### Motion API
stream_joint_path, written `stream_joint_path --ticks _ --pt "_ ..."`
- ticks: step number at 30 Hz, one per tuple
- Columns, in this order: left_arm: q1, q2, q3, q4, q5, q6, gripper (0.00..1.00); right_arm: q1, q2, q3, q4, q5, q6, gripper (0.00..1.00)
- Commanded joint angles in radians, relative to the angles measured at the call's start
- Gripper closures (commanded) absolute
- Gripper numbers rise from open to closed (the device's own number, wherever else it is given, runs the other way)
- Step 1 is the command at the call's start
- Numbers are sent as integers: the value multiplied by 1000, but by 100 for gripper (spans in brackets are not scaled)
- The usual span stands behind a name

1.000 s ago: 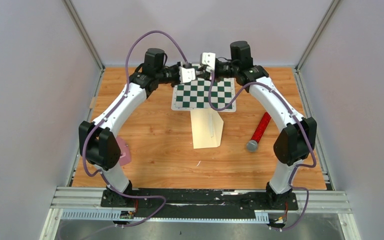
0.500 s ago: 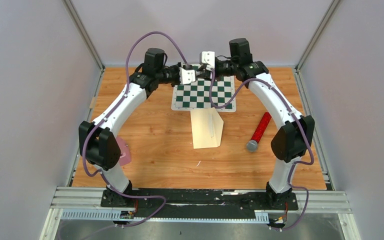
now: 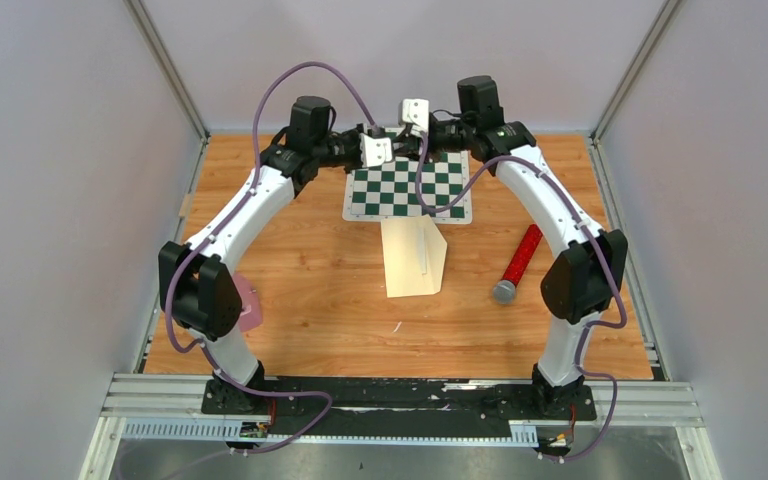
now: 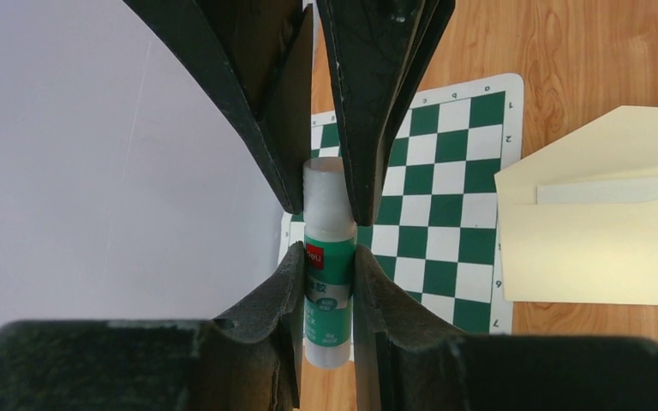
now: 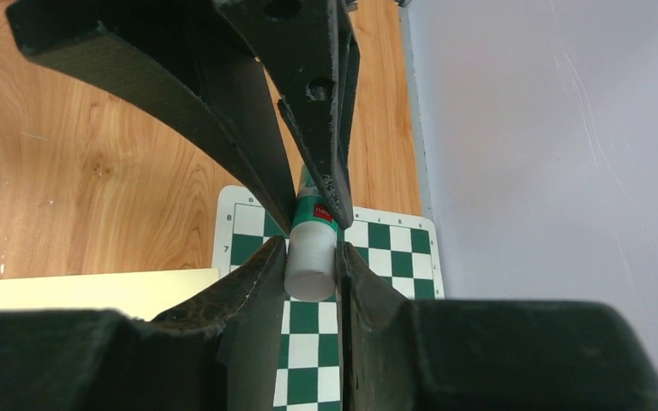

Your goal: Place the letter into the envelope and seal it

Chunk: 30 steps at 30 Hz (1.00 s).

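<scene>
The glue stick (image 4: 329, 257) in the robot's left gripper should go back down next and be released, since bare tabletop lies below the gripper, back and left in the top view.
A glue stick (image 4: 329, 257) hangs in the air over the far edge of the chessboard, gripped from both ends. My left gripper (image 4: 326, 250) is shut on its green labelled body. My right gripper (image 5: 311, 248) is shut on its white cap (image 5: 310, 261). The two grippers meet tip to tip above the board's far edge (image 3: 400, 146). The cream envelope (image 3: 415, 262) lies flat on the table just in front of the board, flap open. An off-white edge of the letter (image 4: 613, 190) shows inside the envelope (image 4: 600, 257) mouth.
The green-and-white chessboard (image 3: 407, 190) lies at the far middle of the wooden table. A red cylinder with a grey end (image 3: 518, 262) lies right of the envelope. A pink object (image 3: 250, 302) sits by the left arm's elbow. Grey walls enclose three sides.
</scene>
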State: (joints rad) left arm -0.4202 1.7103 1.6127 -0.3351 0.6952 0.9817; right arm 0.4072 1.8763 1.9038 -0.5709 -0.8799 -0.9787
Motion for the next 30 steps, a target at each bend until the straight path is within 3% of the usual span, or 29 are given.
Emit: stream_joint_path --ticks 1,12,20,27,30 --pt "-18 -17 23 123 65 -8 100 12 31 12 44 -1 167 100" --pt "-27 -24 3 157 25 12 100 12 55 32 76 12 364 99" --pt "-2 -62 -54 109 -61 -42 100 -62 -96 -44 82 -4 426 44" --pt "33 -124 -173 82 -134 -241 100 -197 -235 -154 90 -80 606 32" --pt "38 -146 -197 56 -194 -458 100 -230 -258 -241 128 -46 659 31"
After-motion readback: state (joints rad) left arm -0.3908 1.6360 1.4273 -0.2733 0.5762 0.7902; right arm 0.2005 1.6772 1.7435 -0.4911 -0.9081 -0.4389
